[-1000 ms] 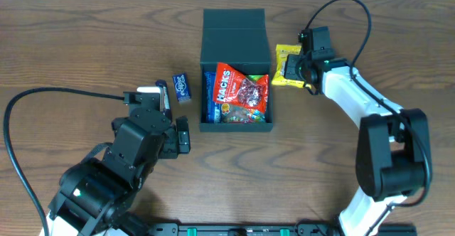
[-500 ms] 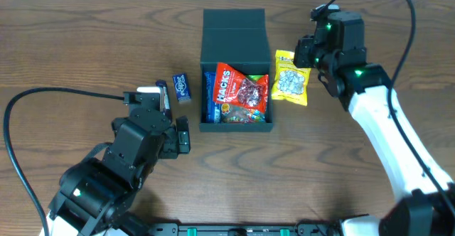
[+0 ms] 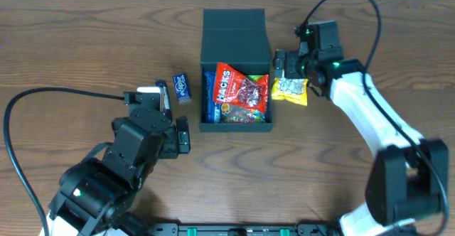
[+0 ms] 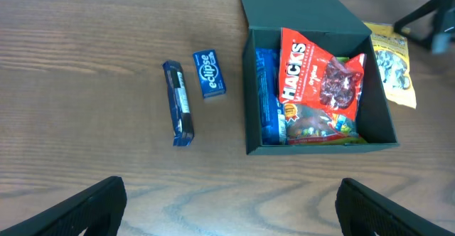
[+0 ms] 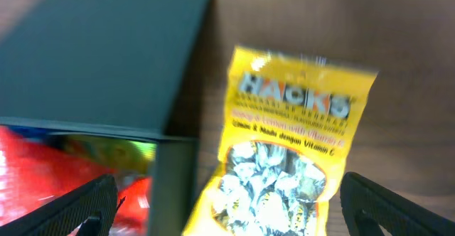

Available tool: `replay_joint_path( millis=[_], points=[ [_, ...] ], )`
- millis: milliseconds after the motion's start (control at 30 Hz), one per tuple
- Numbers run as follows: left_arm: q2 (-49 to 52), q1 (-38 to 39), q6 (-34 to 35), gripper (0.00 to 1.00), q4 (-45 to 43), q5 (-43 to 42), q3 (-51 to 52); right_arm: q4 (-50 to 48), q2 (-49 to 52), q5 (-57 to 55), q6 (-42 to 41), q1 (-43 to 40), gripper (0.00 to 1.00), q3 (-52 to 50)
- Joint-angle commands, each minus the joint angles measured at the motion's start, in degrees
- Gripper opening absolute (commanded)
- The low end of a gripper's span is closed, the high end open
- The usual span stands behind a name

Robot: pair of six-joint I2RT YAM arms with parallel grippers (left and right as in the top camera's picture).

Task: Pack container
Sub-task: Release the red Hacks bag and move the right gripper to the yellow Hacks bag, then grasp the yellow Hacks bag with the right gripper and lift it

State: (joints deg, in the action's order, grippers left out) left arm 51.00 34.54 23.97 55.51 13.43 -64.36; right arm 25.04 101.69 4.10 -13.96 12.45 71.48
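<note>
I will next bring my right gripper down with its fingers spread onto the clear window of the yellow Hacks packet and close, because the packet lies flat below the gripper.
The container is a dark square box at the table's middle, its flap lid standing open at the far side. Inside lie a red Hacks packet and blue and green packets. A yellow Hacks packet lies flat on the table against the container's right wall. My right gripper hovers open over that packet's far end; in the right wrist view the packet lies below the wide-spread right gripper, beside the container. My left gripper is open and empty, left of the container.
A small blue Eclipse pack and a dark blue bar lie on the wood left of the container. The left arm's black cable loops over the table's left side.
The right gripper went from shut to open, rose, then came back down over the yellow packet, which now lies slightly nearer along the container's wall. The left arm has not moved.
</note>
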Motion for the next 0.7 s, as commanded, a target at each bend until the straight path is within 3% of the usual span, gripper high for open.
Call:
replay_joint_path(
  millis=[0,467,500,667],
  points=[
    [0.0,-0.2,-0.4,0.95,0.0,0.0,-0.2,-0.2,3.8,-1.3,-4.3,-0.9,0.99,-0.2],
    [0.0,-0.2,-0.4,0.95,0.0,0.0,-0.2,-4.0,14.2,-1.4,-4.9,-1.8,0.99,-0.2],
    [0.0,-0.2,-0.4,0.95,0.0,0.0,-0.2,-4.0,14.5,-1.6,-4.9,-1.9,0.95,-0.2],
    [0.0,-0.2,-0.4,0.95,0.0,0.0,-0.2,-3.8,14.8,-1.7,-4.9,-2.4,0.5,-0.2]
  ],
)
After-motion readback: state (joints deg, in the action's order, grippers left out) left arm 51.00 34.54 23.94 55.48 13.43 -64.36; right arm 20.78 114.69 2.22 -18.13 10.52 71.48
